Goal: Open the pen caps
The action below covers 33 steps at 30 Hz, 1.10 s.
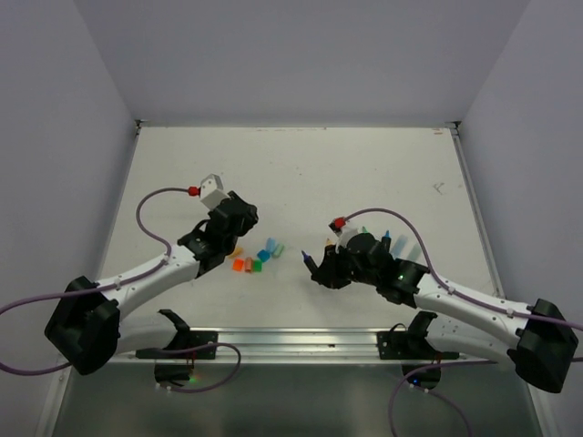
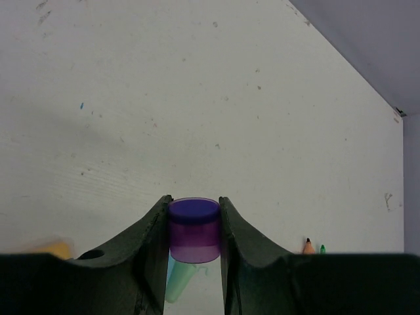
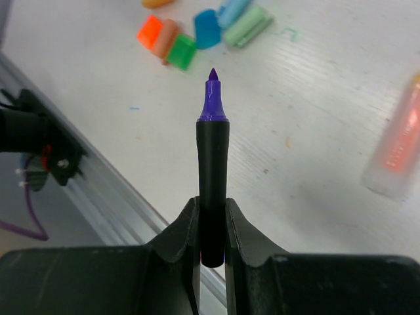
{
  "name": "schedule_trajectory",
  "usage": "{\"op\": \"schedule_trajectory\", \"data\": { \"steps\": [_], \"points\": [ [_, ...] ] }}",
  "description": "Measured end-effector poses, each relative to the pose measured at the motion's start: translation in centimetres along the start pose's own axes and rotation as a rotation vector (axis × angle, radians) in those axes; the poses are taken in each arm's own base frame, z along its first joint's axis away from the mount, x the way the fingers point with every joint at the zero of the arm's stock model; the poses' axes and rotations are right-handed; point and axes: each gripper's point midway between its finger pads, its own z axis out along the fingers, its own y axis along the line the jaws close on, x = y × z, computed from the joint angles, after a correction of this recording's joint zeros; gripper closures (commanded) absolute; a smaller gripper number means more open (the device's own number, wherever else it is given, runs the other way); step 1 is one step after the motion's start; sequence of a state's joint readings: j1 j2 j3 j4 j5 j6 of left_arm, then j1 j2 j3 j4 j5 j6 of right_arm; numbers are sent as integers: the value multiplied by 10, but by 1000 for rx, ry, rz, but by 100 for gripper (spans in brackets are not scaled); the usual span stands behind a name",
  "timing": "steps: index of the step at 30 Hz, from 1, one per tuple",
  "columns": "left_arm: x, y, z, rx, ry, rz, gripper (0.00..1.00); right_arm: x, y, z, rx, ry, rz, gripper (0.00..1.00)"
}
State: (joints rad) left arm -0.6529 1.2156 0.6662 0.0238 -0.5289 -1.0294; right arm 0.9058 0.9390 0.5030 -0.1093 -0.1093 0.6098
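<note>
The other loose caps lie gathered beside the orange pen cap on the white table (image 1: pixel 229 266), so the left gripper needs to move back and lower to that place.
My left gripper (image 2: pixel 193 201) is shut on a stubby purple pen cap (image 2: pixel 193 231), held above the white table. A mint cap (image 2: pixel 178 281) lies below it. My right gripper (image 3: pixel 212 202) is shut on the rear end of a black marker (image 3: pixel 212 157); its purple tip (image 3: pixel 212 98) is bare and points away from the jaws. In the top view that marker (image 1: pixel 309 261) points left toward the loose pen caps: orange (image 1: pixel 239 265), green (image 1: pixel 256 267), blue (image 1: pixel 263 255), light blue (image 1: pixel 271 244) and mint (image 1: pixel 279 248).
Uncapped markers (image 1: pixel 385 241) lie beside the right arm, and a pastel orange one (image 3: pixel 397 147) shows in the right wrist view. Orange and green marker tips (image 2: pixel 307 245) peek over the left gripper's body. A metal rail (image 1: pixel 291 341) runs along the near edge.
</note>
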Motion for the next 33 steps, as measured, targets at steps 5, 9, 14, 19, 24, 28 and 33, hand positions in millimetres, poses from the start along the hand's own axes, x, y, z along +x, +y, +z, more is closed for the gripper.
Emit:
{"op": "schedule_trajectory", "data": {
  "steps": [5,9,14,19,24,28,33],
  "points": [
    [5,23,-14,-36,24,20,100,8,-36,22,202,78,2,100],
    [15,63,-34,-109,51,28,100,12,-58,39,307,118,9,100],
    [18,96,-53,-190,58,15,100,20,-91,50,420,160,35,100],
    [36,124,-57,-294,101,0,100,18,-106,51,476,149,36,96],
    [61,158,-59,-412,159,-8,95,13,-114,51,511,133,37,76],
    [69,165,-59,-445,174,-29,64,13,-122,47,544,135,32,60],
    [72,169,-59,-453,174,-39,41,13,-124,45,552,141,23,41]
  ]
}}
